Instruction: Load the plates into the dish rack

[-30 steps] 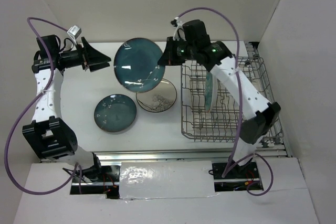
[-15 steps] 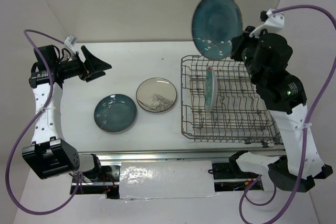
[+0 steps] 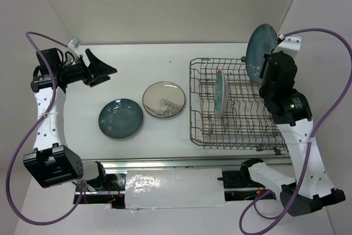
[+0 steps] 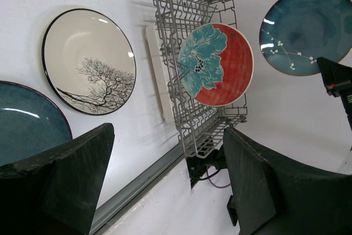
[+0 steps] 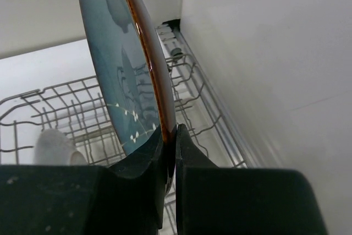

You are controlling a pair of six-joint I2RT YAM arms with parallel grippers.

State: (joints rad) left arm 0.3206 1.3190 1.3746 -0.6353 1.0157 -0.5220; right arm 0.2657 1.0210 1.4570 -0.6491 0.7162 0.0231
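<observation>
The rack's empty middle slots are below and back from my right gripper, so I will move it down and back toward the red plate and release the teal plate.
The grey wire dish rack [image 3: 236, 144] stands on the right of the table. The red plate with a turquoise patch [image 3: 220, 92] stands upright in its left part and also shows in the left wrist view [image 4: 217, 64]. My right gripper [image 3: 268, 69] is shut on the rim of a dark teal plate [image 3: 259, 53], held upright above the rack's far right corner; in the right wrist view the fingertips [image 5: 175, 133] pinch the plate [image 5: 124, 75]. The cream plate [image 3: 164, 99] and the second teal plate [image 3: 120, 118] lie flat on the table. My left gripper [image 3: 107, 70] is open and empty at the far left.
The enclosure's right wall [image 3: 324, 37] is close beside the rack and the held plate. A metal rail [image 3: 192, 162] runs along the table's front edge. A white tray edge [image 4: 157, 75] shows under the rack in the left wrist view.
My right arm has swung the teal plate from over the table's middle to the right, above the rack's far right corner, turning it edge-on. The left arm shifted slightly and stayed open.
</observation>
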